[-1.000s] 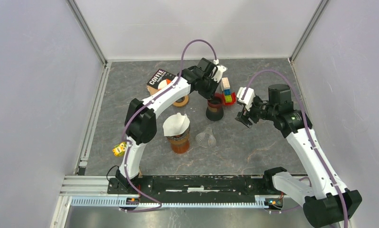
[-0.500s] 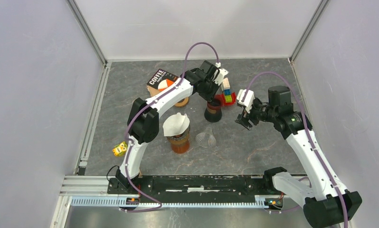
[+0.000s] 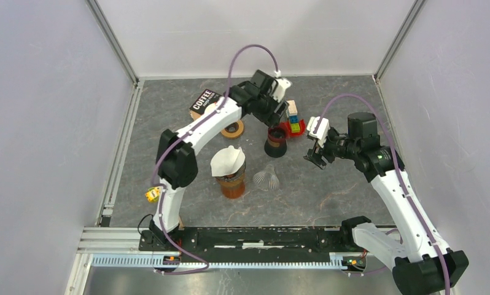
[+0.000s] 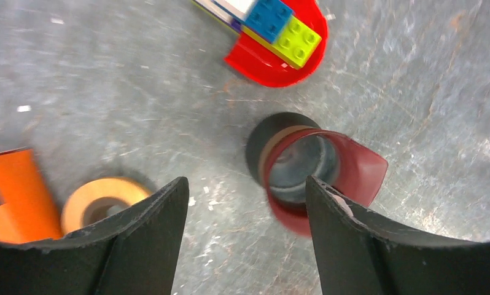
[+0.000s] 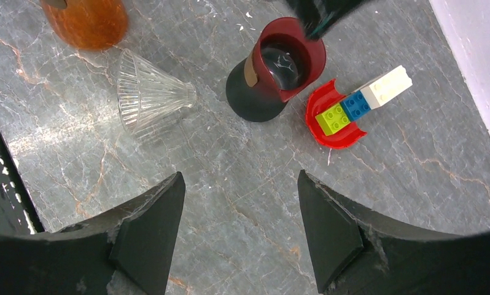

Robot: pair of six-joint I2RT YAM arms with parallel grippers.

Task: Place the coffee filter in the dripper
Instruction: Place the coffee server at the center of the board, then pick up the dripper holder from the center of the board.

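Note:
My left gripper goes left in the top view and down astride the wooden ring's side facing the pot next, as the ring's hole is open.
The white paper coffee filter (image 3: pixel 228 160) sits in the mouth of an amber cup (image 3: pixel 233 183) at mid-table. To its right the dripper (image 3: pixel 266 179), a clear ribbed glass cone (image 5: pixel 151 93), lies on its side. My left gripper (image 3: pixel 278 117) hangs open just above a red-and-black pot (image 3: pixel 277 141). In the left wrist view the pot's red rim (image 4: pixel 328 169) lies under the right finger, and the left gripper (image 4: pixel 245 184) holds nothing. My right gripper (image 3: pixel 312 155) is open over bare table, to the right of the pot, and in its own view the right gripper (image 5: pixel 239 178) is empty.
A coffee filter box (image 3: pixel 204 100) and the ring-shaped wooden dripper holder (image 3: pixel 234 129) lie at the back left. A red dish with toy bricks (image 3: pixel 293 125) stands behind the pot. A small yellow toy (image 3: pixel 154 194) lies by the left arm's base.
My left gripper has opened and let go of the red-and-black pot, which stays upright. It has drawn back slightly. The right arm has hardly moved.

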